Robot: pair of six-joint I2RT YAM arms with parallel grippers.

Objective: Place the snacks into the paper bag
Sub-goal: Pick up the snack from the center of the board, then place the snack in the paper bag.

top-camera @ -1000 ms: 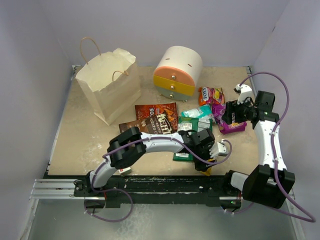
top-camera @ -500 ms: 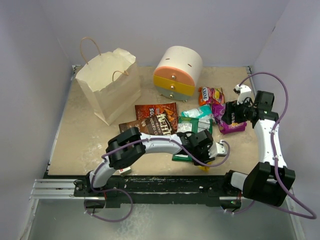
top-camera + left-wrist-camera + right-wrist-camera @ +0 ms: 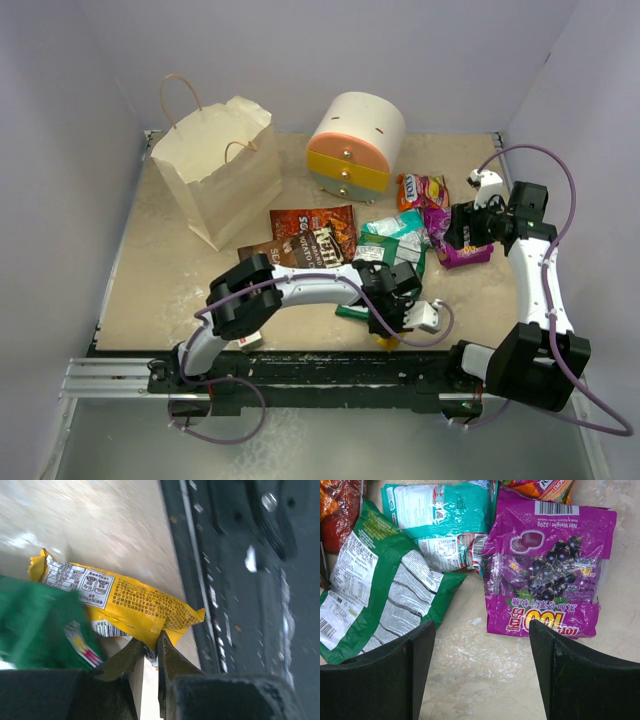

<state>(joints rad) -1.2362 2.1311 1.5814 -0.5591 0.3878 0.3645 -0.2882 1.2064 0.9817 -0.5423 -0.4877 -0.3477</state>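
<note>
My left gripper is about to rise above the paper bag's tall sides, swing over and release: the bag's opening is outward and left in the top view.
My left gripper (image 3: pixel 151 646) is shut on the near edge of a yellow snack packet (image 3: pixel 135 600) by the table's front edge; from above the packet (image 3: pixel 386 340) peeks out under the gripper (image 3: pixel 398 318). A green packet (image 3: pixel 40 620) lies against it. My right gripper (image 3: pixel 481 630) hangs open over bare table between a green bag with white label (image 3: pixel 385 590) and a purple candy pack (image 3: pixel 547 570), holding nothing. A teal packet (image 3: pixel 440 515) lies beyond. The paper bag (image 3: pixel 220 175) stands upright at the far left, away from both grippers.
A red-brown chip bag (image 3: pixel 315 235) lies mid-table. The round white-orange-yellow drawer unit (image 3: pixel 355 145) stands at the back, an orange packet (image 3: pixel 420 188) to its right, and a small white box (image 3: pixel 483 180) lies near the table's front edge. The black base rail (image 3: pixel 240 580) runs right beside the yellow packet.
My left gripper has closed onto the yellow packet's edge and shifted slightly left along the front edge. The right arm has stayed still.
</note>
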